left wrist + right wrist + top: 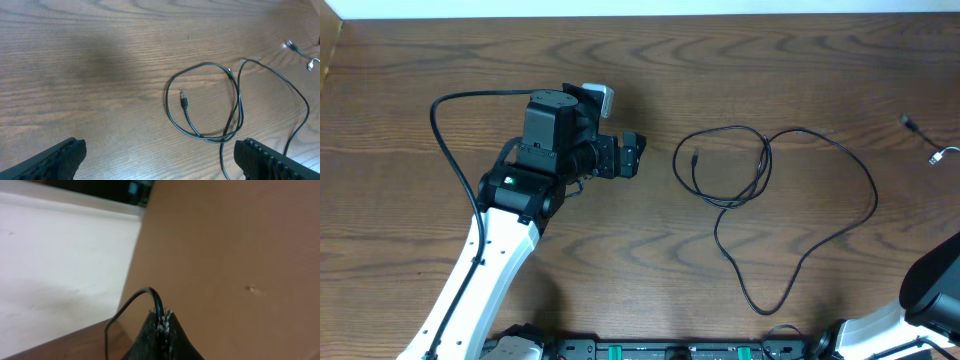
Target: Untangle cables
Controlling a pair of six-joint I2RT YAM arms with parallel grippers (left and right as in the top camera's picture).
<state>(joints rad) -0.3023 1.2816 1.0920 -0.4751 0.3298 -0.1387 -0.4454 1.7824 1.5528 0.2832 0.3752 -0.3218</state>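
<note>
The right gripper tilts down next over the bare tabletop beyond the white plug end and releases the black cable there, as that spot lies clear of the loop.
A thin black cable (767,160) lies in a loose loop on the wooden table, right of centre, with a long strand trailing to the front. Its small plug (183,99) lies inside the loop. My left gripper (632,152) is open and empty, just left of the loop; in the left wrist view its fingers (160,155) are spread wide with the loop ahead. My right gripper (162,317) is shut on a black cable (156,297) that rises from its fingertips and curves down to the left. The right gripper is out of the overhead view.
A small black plug end (908,122) and a white plug end (942,157) lie at the far right edge of the table. The right arm's base (935,290) sits at the front right corner. A pale wall runs along the back.
</note>
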